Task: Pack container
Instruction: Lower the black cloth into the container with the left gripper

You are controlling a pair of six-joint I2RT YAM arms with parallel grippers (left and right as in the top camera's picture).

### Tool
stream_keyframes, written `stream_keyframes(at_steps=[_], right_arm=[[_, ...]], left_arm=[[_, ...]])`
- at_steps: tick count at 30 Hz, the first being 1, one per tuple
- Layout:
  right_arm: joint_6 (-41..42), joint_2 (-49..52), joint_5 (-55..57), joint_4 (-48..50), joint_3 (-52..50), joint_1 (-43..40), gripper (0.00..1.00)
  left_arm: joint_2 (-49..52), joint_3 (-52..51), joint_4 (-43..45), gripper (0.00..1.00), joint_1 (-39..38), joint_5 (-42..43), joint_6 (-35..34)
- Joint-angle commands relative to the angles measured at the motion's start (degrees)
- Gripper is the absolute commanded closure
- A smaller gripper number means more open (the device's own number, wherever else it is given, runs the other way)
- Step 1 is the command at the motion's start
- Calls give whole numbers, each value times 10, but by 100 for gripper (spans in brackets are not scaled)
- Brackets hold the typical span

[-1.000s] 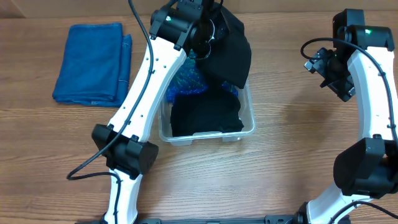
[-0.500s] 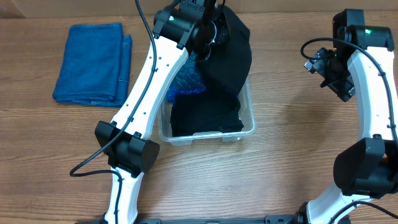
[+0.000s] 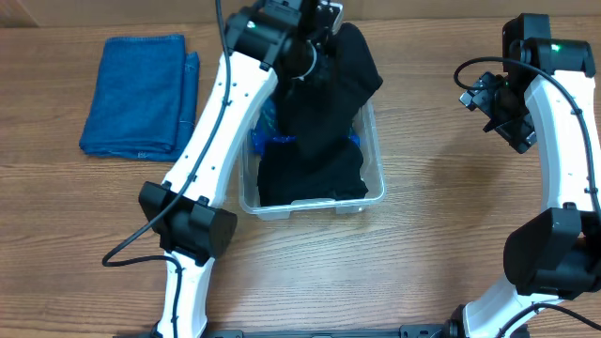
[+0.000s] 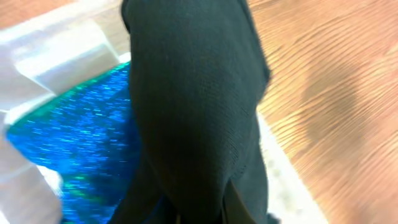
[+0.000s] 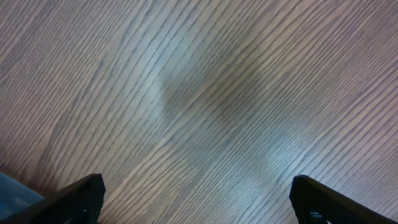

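Observation:
The black cloth overhangs the container's side. The left gripper moves down and back into the container beside the shiny blue item next to release it.
The clear plastic container sits mid-table. It holds a folded black garment and a shiny blue item. My left gripper is above the container's far end, shut on a black cloth that hangs down into the container. In the left wrist view the black cloth fills the middle and hides the fingers, with the shiny blue item to its left. My right gripper is open and empty over bare table to the right of the container; its fingertips show in the right wrist view.
A folded blue towel lies at the far left of the wooden table. The left arm's white links cross the container's left side. The right arm stands at the right edge.
The black cloth has dropped lower and spread down into the container, covering more of the blue item. My left gripper has shifted slightly. The right arm has not moved.

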Motion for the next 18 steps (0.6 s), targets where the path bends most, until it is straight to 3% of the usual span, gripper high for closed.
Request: stream_keyframes(at_steps=[1,7,18], right_arm=[[3,-11,8,3,-1,-2,0],[3,-11,8,3,-1,-2,0],[3,-11,8,3,-1,-2,0]], left_arm=[[-7,12,-29,96,28,28,144],[-7,12,-115,96,31,38,243],[-7,13,-147,96,31,148,285]])
